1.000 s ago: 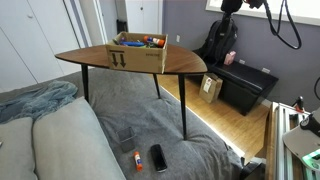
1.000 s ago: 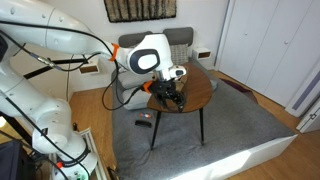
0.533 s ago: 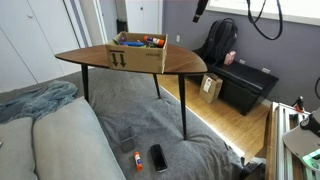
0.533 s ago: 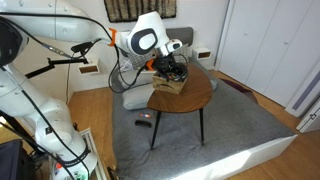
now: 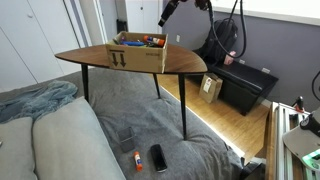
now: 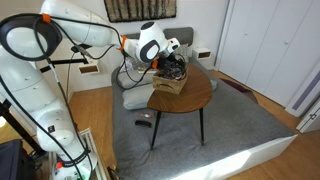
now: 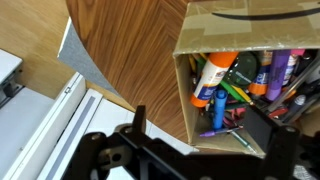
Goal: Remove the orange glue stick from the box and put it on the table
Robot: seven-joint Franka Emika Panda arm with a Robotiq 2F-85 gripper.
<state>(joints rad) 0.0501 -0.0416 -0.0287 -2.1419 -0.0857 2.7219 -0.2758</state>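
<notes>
My gripper will next turn in line with the orange glue stick and lower around the glue stick's white middle (image 7: 209, 78), because the glue stick slants beside the side of the box.
The tan cardboard box (image 5: 138, 58) stands on the brown wooden table (image 5: 186, 63), as both exterior views show (image 6: 170, 86). In the wrist view the box (image 7: 225, 25) holds several pens and markers. Among them lies a white stick with orange ends, apparently the orange glue stick (image 7: 211, 76), beside a blue marker (image 7: 220, 100). My gripper (image 7: 205, 128) is open and empty, hovering above the box's near edge. In the exterior views it hangs above and beside the box (image 5: 165, 16) (image 6: 175, 68), apart from it.
A low black bench (image 5: 246, 88), a small tan paper bag (image 5: 211, 88) and a dark backpack (image 5: 220, 45) stand beyond the table. A phone (image 5: 159, 157) and another small orange stick (image 5: 137, 160) lie on the grey blanket. Bare tabletop (image 7: 130, 50) lies left of the box.
The arm has swung from off to the side to a place over the box. The gripper stays open and empty. The box and its contents have not moved.
</notes>
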